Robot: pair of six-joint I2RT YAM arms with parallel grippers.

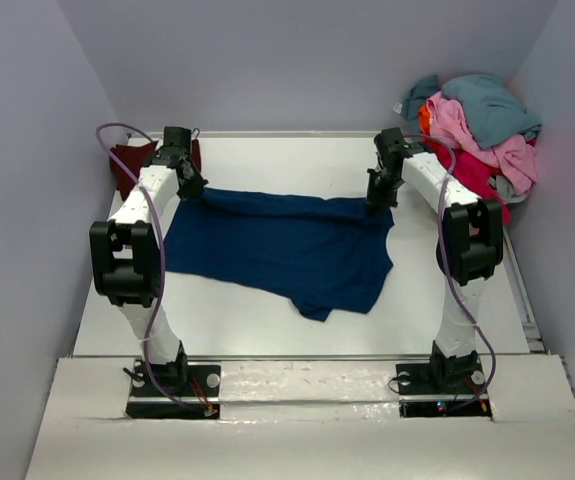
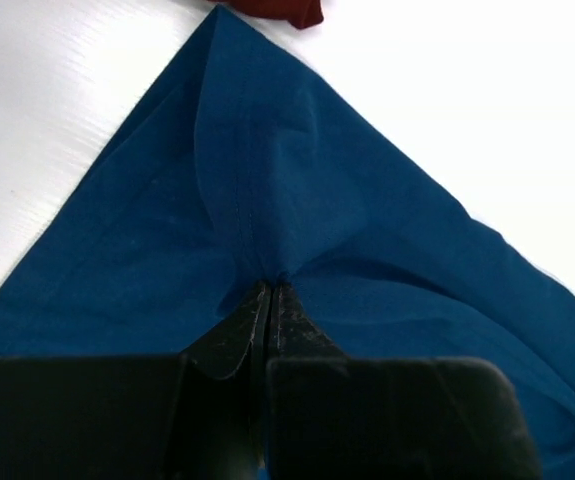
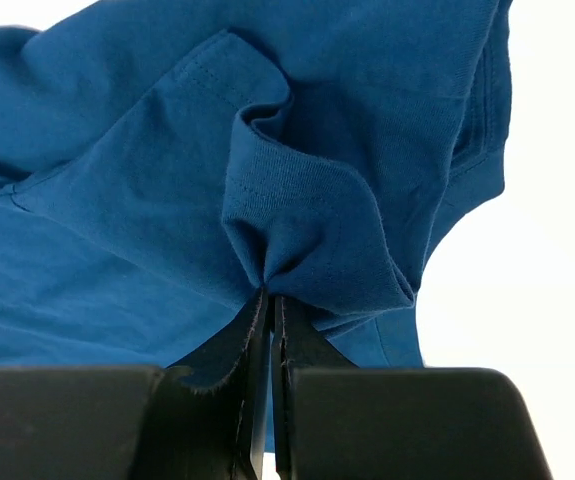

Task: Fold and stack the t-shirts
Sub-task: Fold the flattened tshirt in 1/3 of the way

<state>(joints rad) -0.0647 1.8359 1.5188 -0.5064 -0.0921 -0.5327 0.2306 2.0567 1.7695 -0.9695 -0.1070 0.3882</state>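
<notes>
My left gripper is just above the navy shirt's lower layer (image 1: 198,211) (image 2: 215,296) and is pinching the corner. Next it should lower slightly back onto that layer and release the corner to lay the fold down.
A navy blue t-shirt (image 1: 287,250) lies spread across the middle of the table, its far edge folded over toward the front. My left gripper (image 1: 193,190) is shut on the shirt's far left corner; the left wrist view shows cloth (image 2: 267,180) bunched at the closed fingertips (image 2: 270,290). My right gripper (image 1: 378,196) is shut on the far right corner, with a gathered fold of cloth (image 3: 307,230) pinched at the tips (image 3: 270,297). A dark maroon t-shirt (image 1: 132,160) lies at the far left behind the left gripper; its edge shows in the left wrist view (image 2: 282,10).
A heap of loose t-shirts (image 1: 477,130), teal, pink, red and orange, sits in the far right corner. Grey walls close the table on the left, back and right. The white table (image 1: 267,320) shows bare in front of the shirt.
</notes>
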